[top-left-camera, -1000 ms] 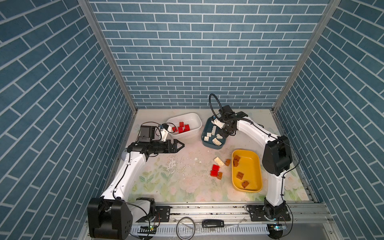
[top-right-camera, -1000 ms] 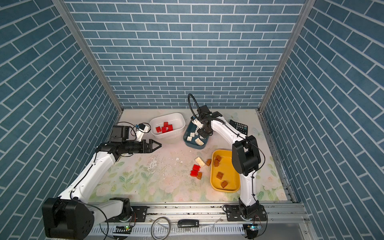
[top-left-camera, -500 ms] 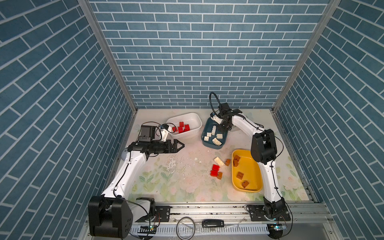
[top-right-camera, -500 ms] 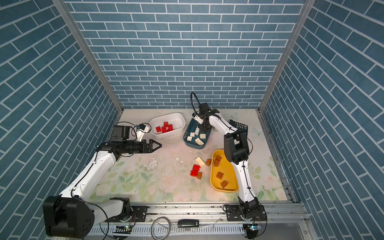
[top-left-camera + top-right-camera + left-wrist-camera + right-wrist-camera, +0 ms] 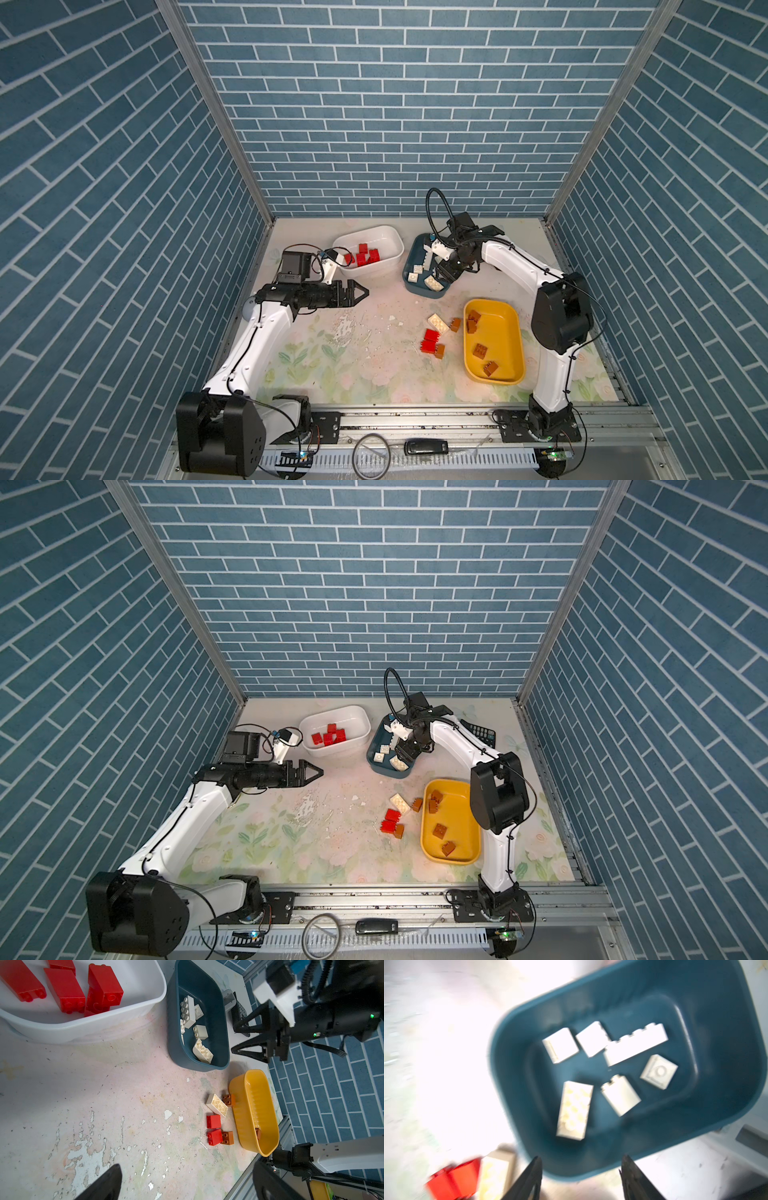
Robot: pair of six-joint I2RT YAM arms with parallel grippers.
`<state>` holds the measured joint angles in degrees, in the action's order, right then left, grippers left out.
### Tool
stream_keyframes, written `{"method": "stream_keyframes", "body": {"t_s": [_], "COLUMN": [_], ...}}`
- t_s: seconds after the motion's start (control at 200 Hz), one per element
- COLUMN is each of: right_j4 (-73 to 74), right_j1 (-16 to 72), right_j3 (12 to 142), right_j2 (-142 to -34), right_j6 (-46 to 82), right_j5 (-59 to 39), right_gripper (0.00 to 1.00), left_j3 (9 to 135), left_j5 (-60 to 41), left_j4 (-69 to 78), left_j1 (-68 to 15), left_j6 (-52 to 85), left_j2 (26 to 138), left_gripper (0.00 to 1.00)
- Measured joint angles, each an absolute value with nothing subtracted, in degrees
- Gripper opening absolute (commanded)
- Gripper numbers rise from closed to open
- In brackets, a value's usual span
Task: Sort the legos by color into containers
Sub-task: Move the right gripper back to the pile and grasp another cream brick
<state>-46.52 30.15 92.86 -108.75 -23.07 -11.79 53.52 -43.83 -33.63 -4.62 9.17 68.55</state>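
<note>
The loose cream lego [image 5: 437,322] lies below the robot's right gripper toward the robot's base, so the gripper will next pull back past the teal tub's near rim and go down onto that lego.
The white tub [image 5: 376,272] holds several red legos [image 5: 366,255]. Inside the teal tub [image 5: 409,262] lie several cream legos [image 5: 574,1109]. Brown legos [image 5: 480,351] sit in the yellow tub [image 5: 505,332]. Loose on the mat left of the yellow tub are a cream lego [image 5: 438,323], two red ones [image 5: 429,340] and two brown ones [image 5: 456,324]. My right gripper [image 5: 581,1159] hangs open and empty over the teal tub's near rim [image 5: 442,274]. My left gripper [image 5: 362,293] hovers open and empty just in front of the white tub.
A black calculator [image 5: 482,731] lies behind the right arm near the back wall. The three tubs stand close together at the back and right. Metal rails edge the mat at the front [image 5: 415,411], and brick-patterned walls close in the sides.
My right gripper's jaws have parted above the teal tub, and that arm has shifted slightly. The left arm has stayed still.
</note>
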Motion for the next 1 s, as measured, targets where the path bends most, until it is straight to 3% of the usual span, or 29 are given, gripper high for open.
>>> {"method": "stream_keyframes", "body": {"t_s": [0.285,0.61,1.0], "right_j4": [-46.65,-42.68,-38.04], "right_j1": [38.76,41.98,42.24], "right_j3": [77.49,70.74,70.43], "right_j2": [-98.45,-99.18,-104.9], "right_j6": [-19.2,-7.22,-3.97], "right_j5": [-12.95,-7.94,-4.49], "right_gripper": [0.6,0.6,0.58], "left_j3": [54.13,54.19,54.19], "left_j5": [-43.94,-43.94,-43.72], "left_j4": [-34.48,-34.94,-35.35], "left_j1": [-4.62,-4.62,-4.62], "left_j6": [8.23,8.1,7.73], "left_j2": [70.32,70.3,70.28], "left_gripper": [1.0,1.0,1.0]}}
